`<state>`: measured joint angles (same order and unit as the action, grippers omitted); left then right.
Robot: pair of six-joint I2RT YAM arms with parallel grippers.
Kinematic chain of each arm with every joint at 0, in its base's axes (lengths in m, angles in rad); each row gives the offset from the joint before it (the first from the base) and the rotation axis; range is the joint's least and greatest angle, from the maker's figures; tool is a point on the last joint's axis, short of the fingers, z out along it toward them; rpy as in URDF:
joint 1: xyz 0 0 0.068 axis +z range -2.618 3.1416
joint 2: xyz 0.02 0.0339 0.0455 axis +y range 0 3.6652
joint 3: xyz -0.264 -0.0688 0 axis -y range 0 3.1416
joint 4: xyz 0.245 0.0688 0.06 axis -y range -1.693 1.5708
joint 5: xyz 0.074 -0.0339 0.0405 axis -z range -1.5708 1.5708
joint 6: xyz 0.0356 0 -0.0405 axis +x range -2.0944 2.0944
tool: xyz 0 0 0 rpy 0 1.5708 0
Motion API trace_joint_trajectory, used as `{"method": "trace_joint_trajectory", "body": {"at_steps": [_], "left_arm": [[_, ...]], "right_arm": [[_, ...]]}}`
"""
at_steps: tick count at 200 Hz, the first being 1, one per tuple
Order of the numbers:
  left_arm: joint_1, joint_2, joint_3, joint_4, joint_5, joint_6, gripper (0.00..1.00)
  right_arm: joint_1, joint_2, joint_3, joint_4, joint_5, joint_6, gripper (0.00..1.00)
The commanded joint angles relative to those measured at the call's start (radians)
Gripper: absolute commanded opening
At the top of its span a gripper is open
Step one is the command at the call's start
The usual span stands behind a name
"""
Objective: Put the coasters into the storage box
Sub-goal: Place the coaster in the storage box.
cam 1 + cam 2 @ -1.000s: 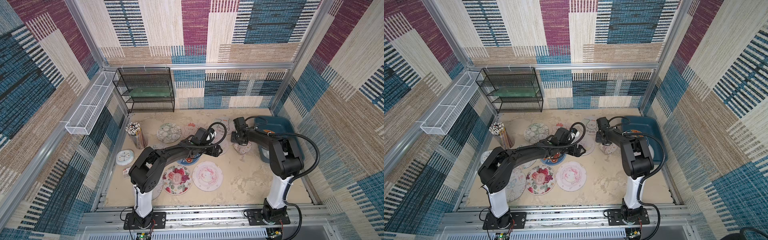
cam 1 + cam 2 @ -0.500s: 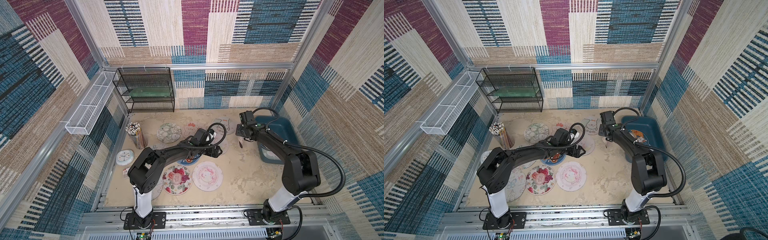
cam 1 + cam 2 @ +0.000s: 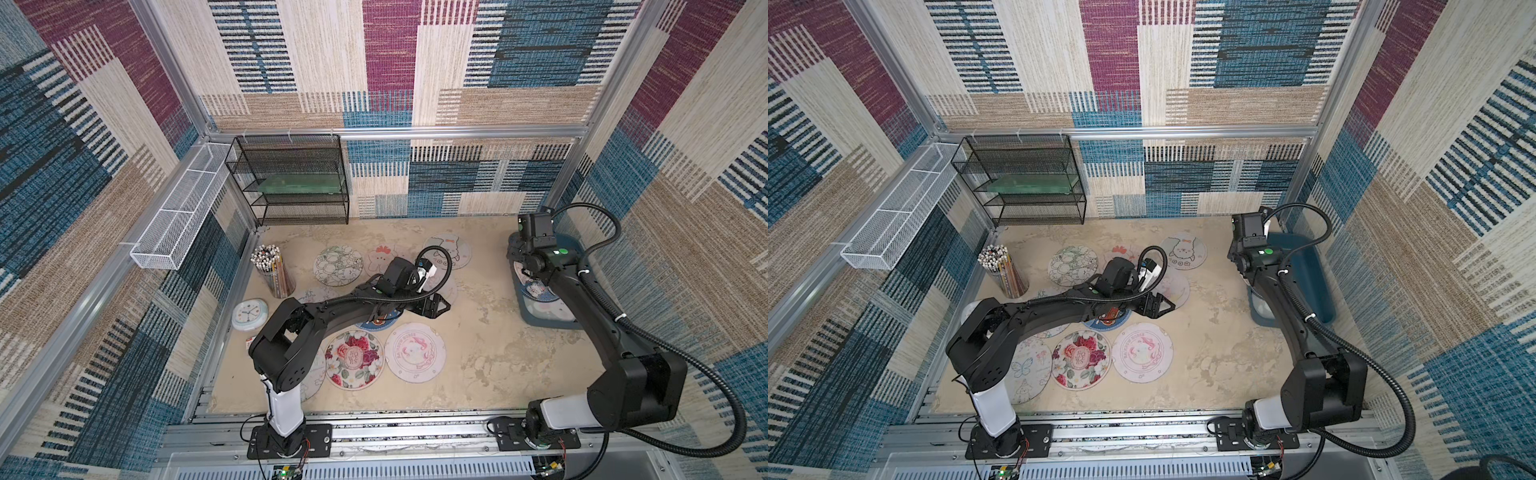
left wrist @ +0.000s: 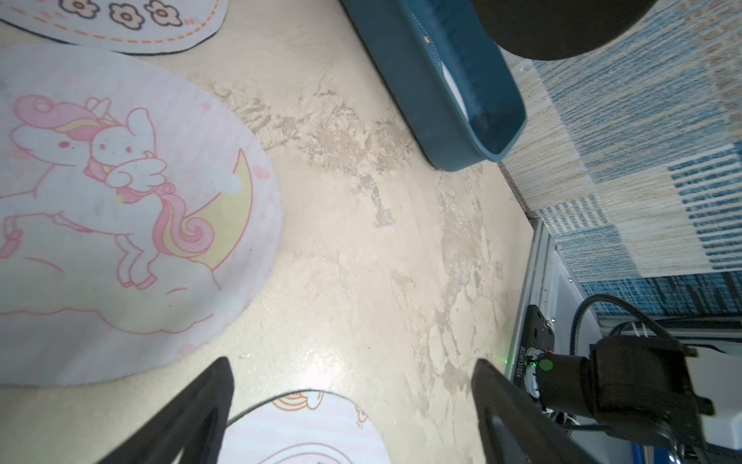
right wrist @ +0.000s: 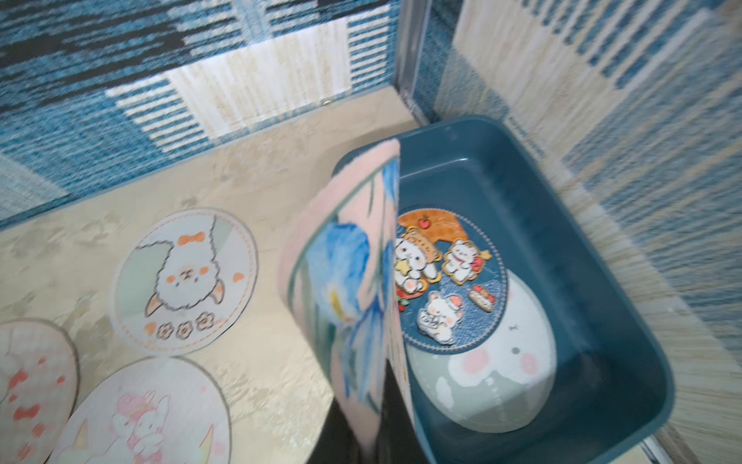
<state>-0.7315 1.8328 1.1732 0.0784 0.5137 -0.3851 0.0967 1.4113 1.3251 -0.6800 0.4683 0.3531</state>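
I will next shift my right gripper across the box's rim, since the pile lies below my gripper, and lower the pink-rimmed coaster onto the bunny coaster [image 3: 539, 289] [image 5: 453, 281] to release it.
Several round coasters lie on the table, among them a sheep one [image 3: 449, 249], a rose one [image 3: 353, 359] and a pink one [image 3: 415, 351]. The teal storage box [image 3: 577, 249] stands at the right wall. It holds a blue-rimmed bunny coaster [image 5: 453, 281] on top of a pale green one [image 5: 494, 381]. My right gripper [image 5: 377, 422] is shut on a pink-rimmed coaster with a blue flower [image 5: 345, 289], which hangs curled over the box's near wall [image 5: 562, 225]. My left gripper [image 4: 349, 369] is open and low over the table, beside the unicorn coaster [image 4: 120, 225].
A black wire rack [image 3: 291, 183] stands at the back left, with a white mesh tray [image 3: 178, 216] on the left wall. A cup of pencils [image 3: 272, 270] and a pale blue clock [image 3: 249, 313] sit at the left edge. The left arm lies across the middle coasters.
My right gripper has lifted the blue-flower coaster off the table and carried it right, to the edge of the storage box. The left arm has not moved.
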Motion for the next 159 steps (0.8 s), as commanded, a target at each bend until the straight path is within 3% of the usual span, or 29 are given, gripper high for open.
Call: {"method": "trace_joint_trajectory", "body": {"at_steps": [1, 59, 159], "left_arm": [[0.000, -0.021, -0.015, 0.080, 0.057, -0.008, 0.92], [0.000, -0.074, -0.076, 0.185, 0.104, -0.032, 0.92], [0.000, -0.121, -0.096, 0.137, 0.033, -0.008, 0.92]], "right_arm": [[-0.039, -0.020, 0.013, -0.035, 0.070, -0.011, 0.00], [-0.140, 0.019, -0.013, -0.088, 0.238, 0.034, 0.02], [-0.262, 0.302, -0.034, 0.050, 0.173, 0.021, 0.04]]}}
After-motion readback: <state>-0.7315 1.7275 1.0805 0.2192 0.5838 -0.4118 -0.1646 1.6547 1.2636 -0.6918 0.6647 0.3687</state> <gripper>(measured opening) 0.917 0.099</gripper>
